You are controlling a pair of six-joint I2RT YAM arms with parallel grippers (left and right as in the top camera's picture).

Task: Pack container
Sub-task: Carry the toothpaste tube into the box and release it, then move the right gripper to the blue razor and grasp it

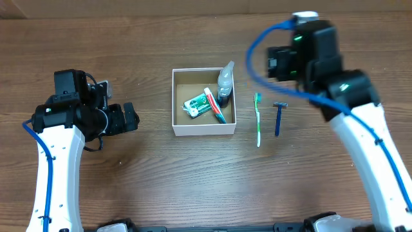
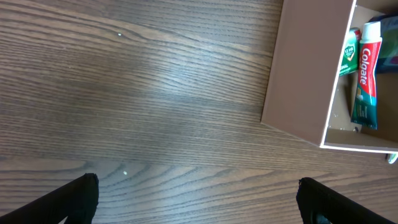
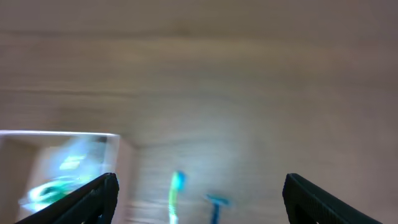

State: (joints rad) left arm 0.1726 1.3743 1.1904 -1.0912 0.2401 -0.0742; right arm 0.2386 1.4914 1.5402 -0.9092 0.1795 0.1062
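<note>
The blue razor, still outside the box, lies below and back from my right gripper, so my right gripper next lowers open fingers back astride its handle (image 1: 279,118) (image 3: 215,214).
The container (image 1: 203,129) is a square white box with a brown inside, at the table's middle. In it lie a red-and-white toothpaste tube (image 1: 214,105) and a green packet (image 1: 196,106). A clear spray bottle (image 1: 225,80) leans at its back right corner. A green toothbrush (image 1: 259,119) and a blue razor (image 1: 279,117) lie on the table right of the box. My left gripper (image 1: 131,118) is open and empty, left of the box. My right gripper (image 1: 275,64) is open and empty, raised behind the toothbrush and razor.
The left wrist view shows the box's outer wall (image 2: 298,74), the toothpaste (image 2: 367,74) and bare wood between my fingers (image 2: 199,205). The blurred right wrist view shows the box rim (image 3: 62,134), toothbrush (image 3: 176,185) and razor (image 3: 216,202) below my fingers (image 3: 200,186).
</note>
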